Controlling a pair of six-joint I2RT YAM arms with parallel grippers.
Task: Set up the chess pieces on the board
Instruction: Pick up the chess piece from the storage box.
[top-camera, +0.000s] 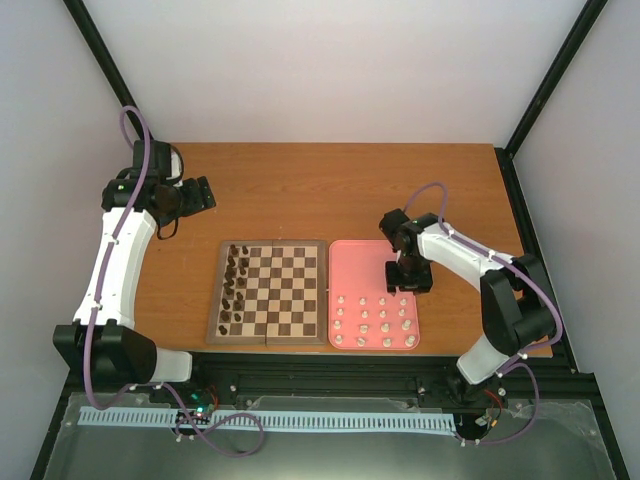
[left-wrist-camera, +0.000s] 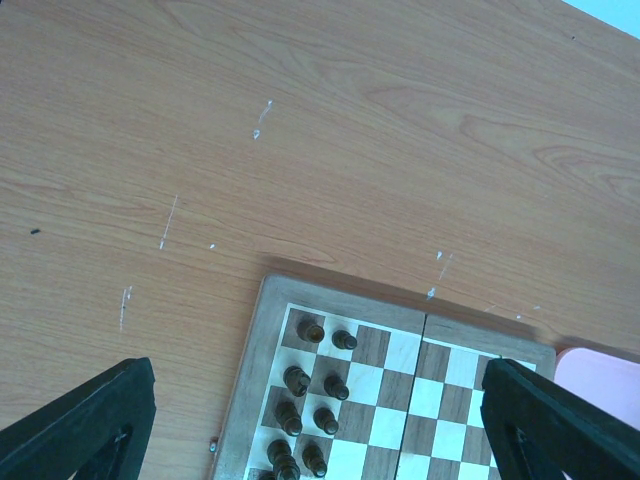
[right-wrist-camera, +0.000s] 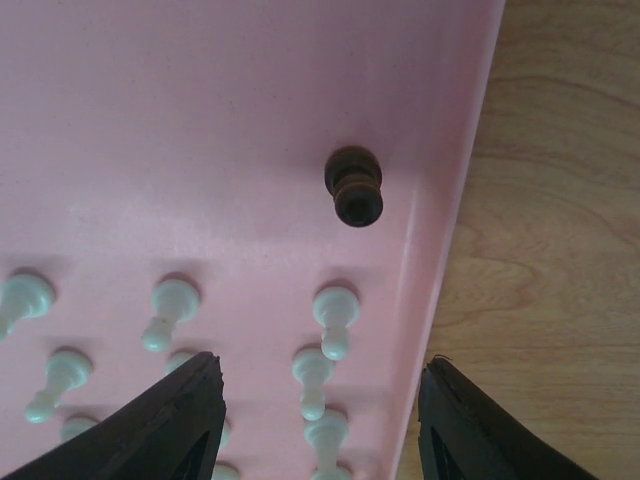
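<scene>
My right gripper will move outward and down, past the cream pieces and onto the dark piece's head (right-wrist-camera: 358, 206), because that piece stands ahead of its open fingers.
The wooden board (top-camera: 292, 247) lies on the table's near left part. Dark brown pieces (top-camera: 236, 286) stand in its two left columns; they also show in the left wrist view (left-wrist-camera: 300, 381). Cream-white pieces (top-camera: 372, 320) stand in rows on the near half of a pink tray (top-camera: 350, 258). My right gripper (top-camera: 408, 283) hovers open over the tray's right side. In the right wrist view (right-wrist-camera: 320, 380) one dark piece (right-wrist-camera: 354, 187) stands near the tray's rim, ahead of the fingers, with cream pieces (right-wrist-camera: 335, 318) between them. My left gripper (top-camera: 206, 192) is open and empty above bare table, beyond the board's far left corner.
The tray's right rim (right-wrist-camera: 440, 230) borders bare wood table (right-wrist-camera: 560, 250). The board's far left corner (left-wrist-camera: 268, 290) lies under the left wrist camera, the tray's corner (left-wrist-camera: 600, 375) at right. Black frame posts and white walls surround the table.
</scene>
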